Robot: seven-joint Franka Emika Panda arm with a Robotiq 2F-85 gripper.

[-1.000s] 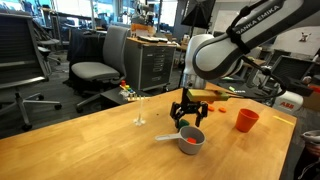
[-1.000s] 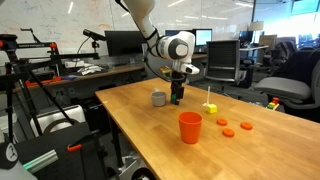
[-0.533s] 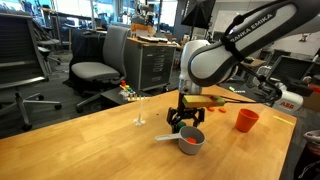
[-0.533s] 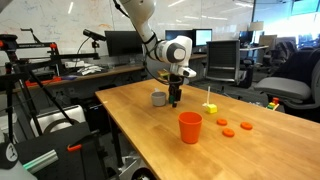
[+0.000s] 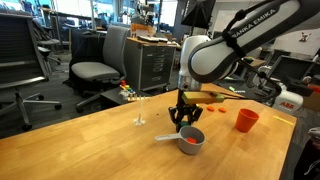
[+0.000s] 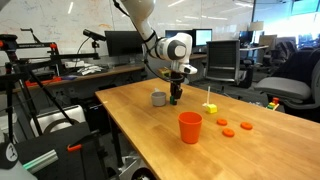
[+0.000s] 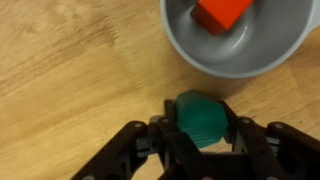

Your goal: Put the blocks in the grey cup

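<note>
I will raise my gripper past the grey cup's rim, because the green block (image 7: 200, 115) is low beside the grey cup. Then I will move over the cup's opening (image 7: 237, 34), go down and let go of the block.
In the wrist view a green block (image 7: 200, 115) sits between the black fingers of my gripper (image 7: 200, 128), with both jaws pressed against its sides. The grey cup (image 7: 238, 55) lies just beyond it at the top right and holds a red-orange block (image 7: 222, 12). In both exterior views the gripper (image 5: 186, 120) (image 6: 176, 98) points straight down, low over the table, right beside the grey cup (image 5: 191, 140) (image 6: 158, 98). The cup's thin handle (image 5: 165, 139) sticks out sideways. A yellow block (image 6: 210, 107) stands further along the table.
An orange-red handleless cup (image 6: 190, 127) (image 5: 246, 120) stands on the wooden table (image 5: 90, 145). Three flat orange pieces (image 6: 229, 132) lie near it. Office chairs (image 5: 95, 62) and desks surround the table.
The jaws have closed from wide open onto the green block. The arm has stayed in about the same place beside the grey cup.
</note>
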